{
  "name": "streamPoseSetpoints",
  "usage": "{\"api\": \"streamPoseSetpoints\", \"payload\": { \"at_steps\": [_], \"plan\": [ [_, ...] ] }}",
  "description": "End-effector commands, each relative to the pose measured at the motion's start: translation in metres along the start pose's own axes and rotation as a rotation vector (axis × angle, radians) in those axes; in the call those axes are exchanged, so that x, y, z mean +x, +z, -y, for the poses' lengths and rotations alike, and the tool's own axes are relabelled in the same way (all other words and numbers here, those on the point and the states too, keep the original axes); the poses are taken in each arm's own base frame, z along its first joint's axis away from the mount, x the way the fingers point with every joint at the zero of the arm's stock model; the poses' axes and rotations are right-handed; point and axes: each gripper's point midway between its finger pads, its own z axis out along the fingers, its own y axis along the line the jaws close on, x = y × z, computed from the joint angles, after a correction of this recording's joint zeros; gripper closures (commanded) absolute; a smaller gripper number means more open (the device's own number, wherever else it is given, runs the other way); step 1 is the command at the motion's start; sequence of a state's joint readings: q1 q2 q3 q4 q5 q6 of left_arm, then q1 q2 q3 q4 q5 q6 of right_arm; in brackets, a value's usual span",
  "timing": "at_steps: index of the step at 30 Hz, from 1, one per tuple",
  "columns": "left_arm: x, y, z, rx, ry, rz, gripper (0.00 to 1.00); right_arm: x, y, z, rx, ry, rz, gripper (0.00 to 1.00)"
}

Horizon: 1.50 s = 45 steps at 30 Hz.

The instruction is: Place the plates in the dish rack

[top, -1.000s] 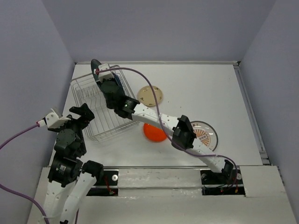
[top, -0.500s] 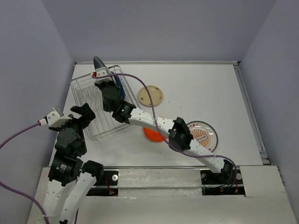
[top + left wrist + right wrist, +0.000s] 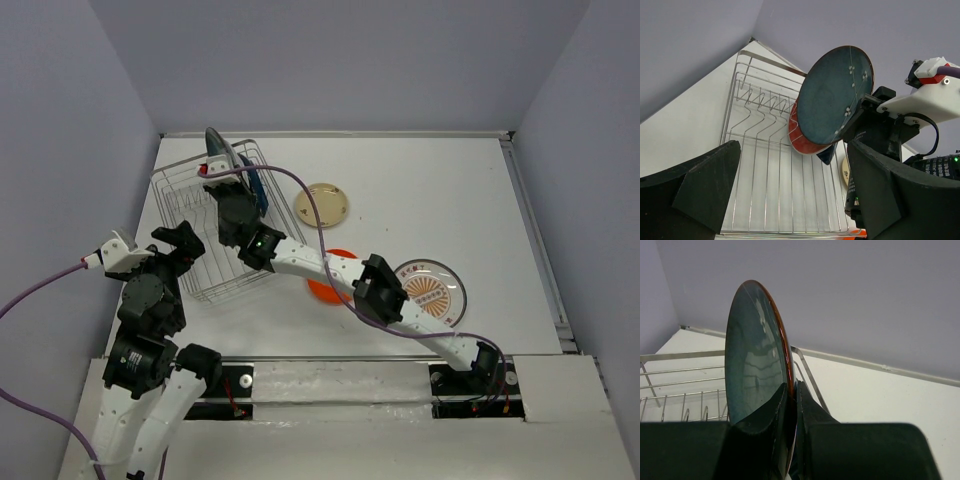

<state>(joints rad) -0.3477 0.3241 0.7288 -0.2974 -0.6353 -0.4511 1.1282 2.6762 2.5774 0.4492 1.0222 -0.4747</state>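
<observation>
The dark teal plate still hangs above the wires, so it goes down on edge into the rack (image 3: 190,215) beside the floral plate next, lowered by my right gripper.
My right gripper (image 3: 224,172) is shut on the lower rim of the dark teal plate (image 3: 220,146) and holds it on edge above the far end of the silver wire dish rack (image 3: 190,215). The right wrist view shows the plate (image 3: 755,355) pinched in that gripper (image 3: 791,390). In the left wrist view the teal plate (image 3: 835,95) hangs in front of a red-and-teal floral plate (image 3: 802,142) and a dark blue leaf-shaped plate (image 3: 829,154), both standing in the rack (image 3: 765,170). My left gripper (image 3: 790,200) is open and empty at the rack's near left corner.
A cream plate (image 3: 322,203) lies right of the rack. An orange plate (image 3: 325,291) lies partly under the right arm. A white plate with an orange emblem (image 3: 433,288) lies further right. Walls stand close behind and left of the rack.
The right arm has moved only slightly. The teal plate has shifted slightly right over the rack's far end and turned more upright. The left arm has not moved.
</observation>
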Motion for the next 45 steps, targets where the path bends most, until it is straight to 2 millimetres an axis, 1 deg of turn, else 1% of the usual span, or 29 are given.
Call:
{"api": "streamPoseSetpoints", "payload": {
  "at_steps": [1,3,4,5,8,9,10,12,13,15,18,21,22,23,24,26,29,30,31,33,34,35,36,37,39,40,42,43,45],
  "plan": [
    [-0.020,-0.002,0.007,0.015,-0.050,0.049,0.01,-0.011,0.004,0.020,0.102,0.078,0.044,0.93],
    [-0.021,-0.003,0.007,0.014,-0.051,0.051,0.01,-0.008,0.004,0.017,0.093,0.077,0.044,0.93],
    [-0.020,-0.002,0.007,0.013,-0.050,0.050,0.01,-0.003,0.003,0.016,0.090,0.069,0.038,0.93],
    [-0.020,-0.002,0.007,0.013,-0.049,0.049,0.01,-0.003,-0.001,0.011,0.079,0.069,0.039,0.93],
    [-0.020,-0.002,0.008,0.016,-0.047,0.047,0.01,-0.001,-0.001,0.009,0.076,0.066,0.040,0.93],
    [-0.019,-0.001,0.008,0.014,-0.046,0.047,0.01,-0.001,-0.005,0.004,0.065,0.067,0.040,0.93],
    [-0.020,-0.001,0.007,0.013,-0.047,0.049,0.01,0.000,-0.006,0.004,0.067,0.068,0.041,0.93],
    [-0.019,0.000,0.008,0.014,-0.045,0.045,0.01,0.008,-0.006,0.002,0.067,0.058,0.037,0.93],
    [-0.019,0.000,0.008,0.012,-0.045,0.047,0.01,0.010,-0.011,-0.002,0.063,0.060,0.034,0.93],
    [-0.018,0.000,0.007,0.009,-0.045,0.046,0.01,0.016,-0.012,-0.003,0.063,0.056,0.026,0.93],
    [-0.017,0.002,0.007,0.008,-0.042,0.043,0.01,0.017,-0.013,-0.003,0.065,0.079,0.027,0.92],
    [-0.017,0.003,0.006,0.003,-0.040,0.043,0.01,0.015,-0.014,-0.003,0.050,0.100,0.022,0.83],
    [-0.017,0.003,0.007,0.003,-0.039,0.041,0.01,0.015,-0.014,-0.004,0.048,0.110,0.019,0.79],
    [-0.016,0.004,0.006,-0.002,-0.037,0.041,0.01,0.015,-0.014,-0.003,0.050,0.114,0.017,0.72],
    [-0.016,0.004,0.006,-0.003,-0.036,0.040,0.01,0.014,-0.014,-0.002,0.053,0.116,0.015,0.70],
    [-0.015,0.005,0.005,-0.005,-0.032,0.039,0.01,0.010,-0.015,0.001,0.049,0.131,0.006,0.62],
    [-0.014,0.006,0.005,-0.004,-0.029,0.038,0.01,0.003,-0.018,0.004,0.023,0.174,-0.008,0.60],
    [-0.014,0.006,0.005,-0.004,-0.029,0.038,0.01,-0.003,-0.021,0.010,0.012,0.180,-0.018,0.56],
    [-0.014,0.006,0.006,0.001,-0.029,0.038,0.01,-0.005,-0.024,0.010,-0.008,0.210,-0.024,0.51],
    [-0.013,0.006,0.006,0.007,-0.029,0.038,0.01,-0.010,-0.028,0.015,-0.033,0.230,-0.040,0.47],
    [-0.012,0.007,0.007,0.012,-0.028,0.034,0.01,-0.017,-0.033,0.020,-0.065,0.255,-0.055,0.42],
    [-0.012,0.007,0.007,0.012,-0.027,0.035,0.01,-0.020,-0.037,0.022,-0.085,0.267,-0.061,0.41],
    [-0.012,0.008,0.008,0.016,-0.026,0.033,0.01,-0.028,-0.043,0.032,-0.101,0.306,-0.072,0.39],
    [-0.011,0.008,0.009,0.022,-0.023,0.030,0.01,-0.030,-0.049,0.031,-0.155,0.306,-0.083,0.35],
    [-0.010,0.008,0.009,0.027,-0.016,0.028,0.01,-0.036,-0.059,0.037,-0.207,0.345,-0.104,0.32],
    [-0.008,0.008,0.011,0.038,-0.012,0.020,0.01,-0.038,-0.071,0.048,-0.246,0.359,-0.123,0.32],
    [-0.006,0.008,0.014,0.054,-0.007,0.014,0.01,-0.033,-0.086,0.061,-0.278,0.385,-0.160,0.31],
    [-0.004,0.008,0.017,0.076,-0.005,0.006,0.01,-0.014,-0.090,0.085,-0.296,0.357,-0.218,0.31],
    [-0.002,0.007,0.022,0.105,-0.002,-0.004,0.01,0.012,-0.096,0.109,-0.332,0.393,-0.323,0.32]
  ]
}}
